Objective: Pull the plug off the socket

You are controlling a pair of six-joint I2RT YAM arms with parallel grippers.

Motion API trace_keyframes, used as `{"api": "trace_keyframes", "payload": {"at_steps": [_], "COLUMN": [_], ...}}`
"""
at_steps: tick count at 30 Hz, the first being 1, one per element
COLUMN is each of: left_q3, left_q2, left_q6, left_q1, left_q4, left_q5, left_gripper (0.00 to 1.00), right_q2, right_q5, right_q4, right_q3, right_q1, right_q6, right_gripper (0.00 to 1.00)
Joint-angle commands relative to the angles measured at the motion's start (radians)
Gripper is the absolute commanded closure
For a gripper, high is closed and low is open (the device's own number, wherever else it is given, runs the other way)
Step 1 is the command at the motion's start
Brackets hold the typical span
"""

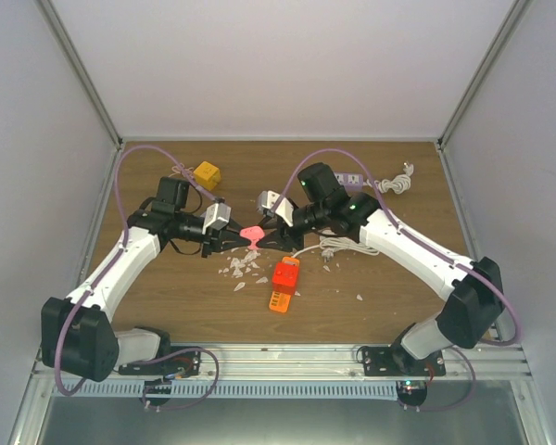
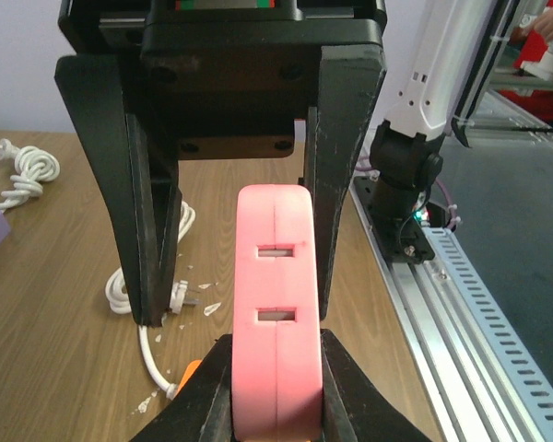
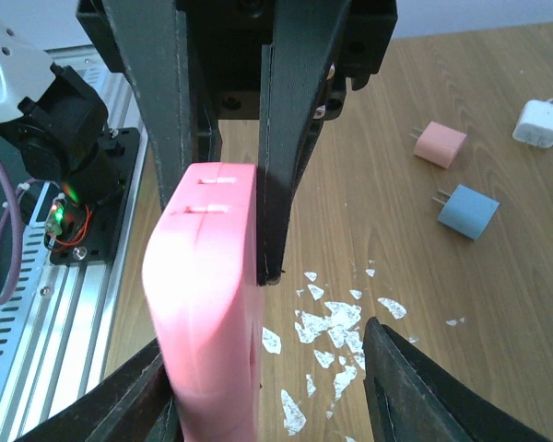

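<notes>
The bare tabletop near the yellow block is below and outward, so my left gripper will next carry the pink socket outward, lower it onto that spot and let go of it.
A pink socket block [image 1: 251, 234] with two empty slots on its narrow face is held above the table's middle, between both grippers. My left gripper [image 1: 236, 239] is shut on it; in the left wrist view the two fingers clamp the pink socket [image 2: 276, 304] at its lower end, around the left gripper [image 2: 276, 396]. My right gripper [image 1: 267, 236] is open around the same block. In the right wrist view the pink socket [image 3: 207, 276] rests against the left finger, and the right finger of the right gripper [image 3: 263, 345] stands clear of it. No plug shows in the socket.
An orange power strip [image 1: 284, 275] and white flakes [image 1: 243, 269] lie below the grippers. A yellow block [image 1: 207, 174] is at the back left, a purple strip with white cable [image 1: 352, 181] at the back right. A loose pink plug [image 3: 440, 144], a blue plug [image 3: 468, 212] and a white charger [image 3: 540, 122] lie on the table.
</notes>
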Motion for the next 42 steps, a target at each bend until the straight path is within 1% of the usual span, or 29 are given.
{"api": "trace_keyframes", "payload": {"at_steps": [1, 5, 9, 12, 14, 18, 21, 23, 26, 29, 32, 35, 38, 42], "left_q3": [0.039, 0.045, 0.029, 0.005, -0.009, -0.02, -0.01, 0.001, 0.013, 0.026, 0.053, 0.068, 0.068, 0.087], "left_q2": [-0.009, -0.004, -0.009, -0.021, -0.024, -0.02, -0.005, 0.011, 0.04, 0.084, 0.161, 0.227, 0.278, 0.341], "left_q6": [0.069, 0.114, 0.127, 0.059, 0.013, -0.055, -0.058, -0.057, -0.063, -0.076, -0.087, -0.111, -0.153, -0.21], "left_q1": [-0.061, -0.067, -0.068, -0.064, -0.051, -0.003, 0.05, 0.086, 0.121, 0.139, 0.147, 0.153, 0.151, 0.145], "left_q4": [-0.098, -0.139, -0.131, -0.053, 0.006, 0.071, 0.084, 0.091, 0.118, 0.161, 0.198, 0.26, 0.337, 0.42], "left_q5": [0.207, 0.203, 0.16, 0.101, 0.061, -0.024, -0.102, -0.142, -0.251, -0.376, -0.51, -0.619, -0.695, -0.751], "left_gripper": [0.94, 0.95, 0.95, 0.95, 0.95, 0.95, 0.95, 0.94, 0.94, 0.94, 0.94, 0.93, 0.93, 0.91], "right_q2": [0.052, 0.076, 0.09, 0.091, 0.073, 0.039, 0.014, -0.009, -0.049, -0.08, -0.098, -0.123, -0.139, -0.151], "right_q5": [0.202, 0.202, 0.176, 0.131, 0.095, 0.061, 0.043, 0.043, 0.043, 0.05, 0.063, 0.131, 0.202, 0.307], "right_q4": [0.12, 0.119, 0.103, 0.079, 0.073, 0.033, 0.003, 0.0, 0.011, 0.029, 0.04, 0.082, 0.122, 0.19], "right_q3": [0.01, 0.02, 0.04, 0.055, 0.052, 0.062, 0.07, 0.047, 0.004, -0.039, -0.069, -0.11, -0.137, -0.175], "right_q1": [-0.018, -0.018, -0.018, -0.02, -0.02, -0.023, -0.042, -0.058, -0.08, -0.102, -0.12, -0.134, -0.145, -0.147], "right_q6": [0.017, 0.023, 0.027, 0.013, -0.008, -0.049, -0.068, -0.076, -0.08, -0.075, -0.066, -0.045, -0.01, 0.055], "right_gripper": [0.51, 0.52, 0.52, 0.49, 0.43, 0.25, 0.16, 0.1, 0.01, 0.0, 0.0, 0.0, 0.0, 0.0]}}
